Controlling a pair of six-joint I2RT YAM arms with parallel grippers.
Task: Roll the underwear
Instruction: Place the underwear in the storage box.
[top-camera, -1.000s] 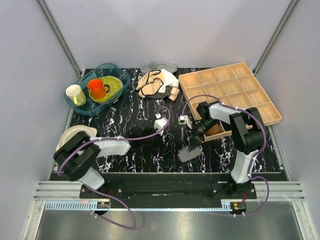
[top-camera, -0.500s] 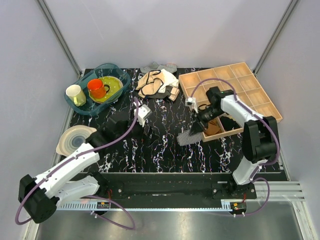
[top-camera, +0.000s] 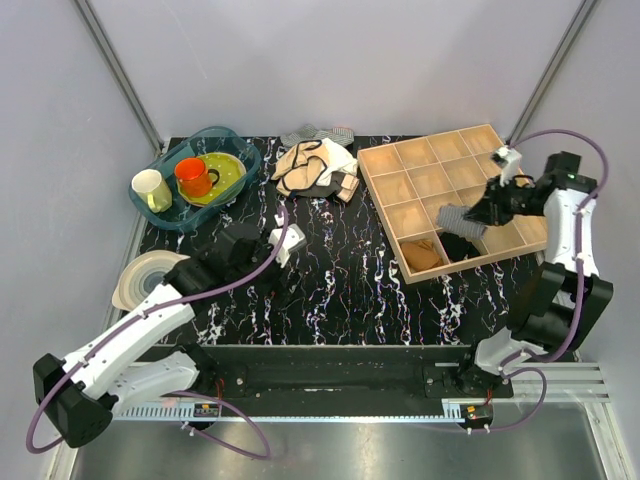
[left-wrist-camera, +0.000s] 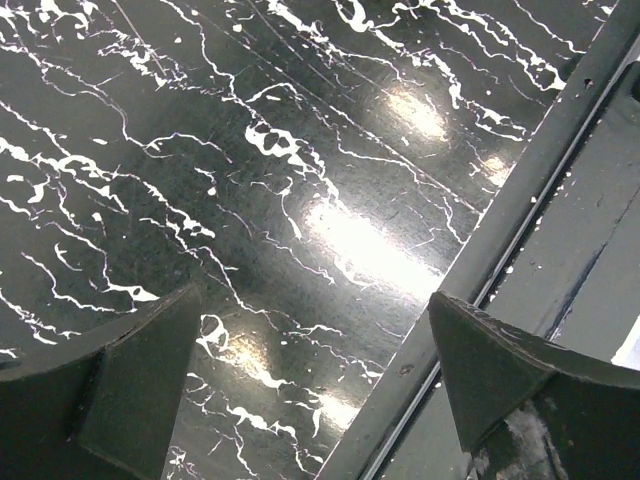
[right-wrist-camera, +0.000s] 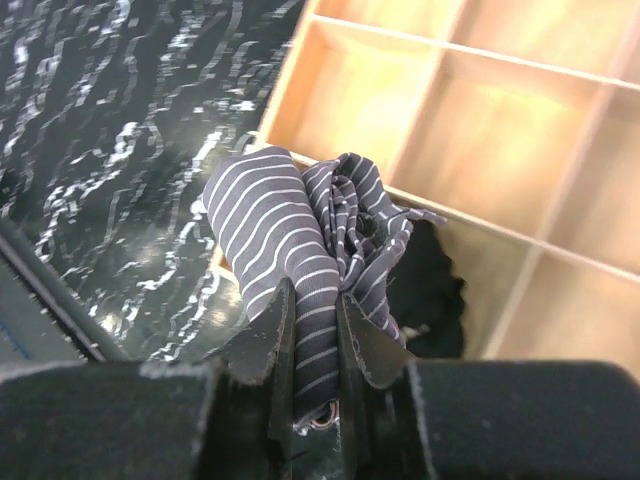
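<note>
Next, my right gripper lowers toward the right in the top view and releases the roll (right-wrist-camera: 290, 240), since the box's empty section beside the black piece lies below, that way.
The underwear (top-camera: 455, 217) is a rolled bundle of grey-and-white pinstriped fabric. My right gripper (top-camera: 474, 219) is shut on it and holds it above the near compartments of the wooden divided box (top-camera: 384, 213). In the right wrist view the roll (right-wrist-camera: 290, 240) is pinched between the two fingers of that gripper (right-wrist-camera: 312, 300), over the box's front wall (right-wrist-camera: 430, 200) and a black rolled piece (right-wrist-camera: 430, 290). My left gripper (top-camera: 268, 262) is open and empty, well above the black marbled table; its fingers stand wide apart in the left wrist view (left-wrist-camera: 312, 300).
A black rolled piece (top-camera: 462, 247) and a tan rolled piece (top-camera: 424, 254) lie in the box's near compartments. A beige-and-white garment (top-camera: 312, 165) lies at the back centre. A blue bin (top-camera: 236, 150) with cups and a plate stands back left. Stacked plates (top-camera: 145, 275) sit at the left.
My right gripper has carried the rolled underwear from the table's front middle up and right to above the box. My left arm has swung out to the left and drawn back slightly.
</note>
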